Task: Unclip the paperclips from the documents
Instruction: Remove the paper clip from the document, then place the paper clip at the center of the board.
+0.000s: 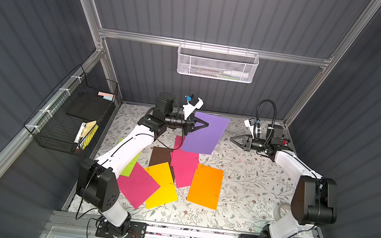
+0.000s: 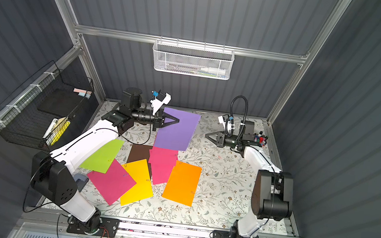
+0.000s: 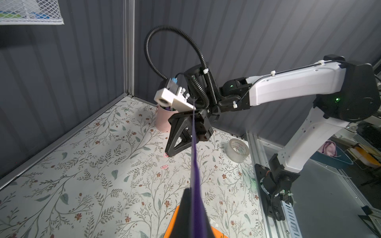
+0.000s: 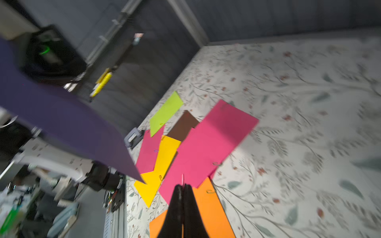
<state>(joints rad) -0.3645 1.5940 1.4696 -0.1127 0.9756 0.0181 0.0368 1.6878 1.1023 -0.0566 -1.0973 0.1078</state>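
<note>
The thin paperclip is off the purple document, so I will tip my right gripper down and lower it toward the loose pink paperclip to let go there.
My left gripper (image 1: 207, 124) is shut on the edge of a purple document (image 1: 207, 138), holding it off the table at the back; in the left wrist view the sheet (image 3: 194, 164) runs edge-on out of the jaws. My right gripper (image 1: 231, 138) hangs to the right of that sheet, apart from it, shut on a thin pink paperclip (image 4: 182, 178) that pokes from its tips. A loose pink paperclip (image 3: 164, 167) lies on the table below. Orange (image 1: 205, 186), yellow (image 1: 162, 187), magenta (image 1: 138, 187), brown (image 1: 160, 156) and lime green (image 2: 103, 155) documents lie overlapping, some with small clips (image 4: 210, 191).
A pink cup of markers (image 3: 162, 121) stands in the back right corner and a tape roll (image 3: 237, 150) lies near the right arm's base. A black wire basket (image 1: 70, 118) hangs on the left wall, a white mesh basket (image 1: 217, 62) on the back wall. A grey desk tool (image 2: 79, 180) sits by the left arm.
</note>
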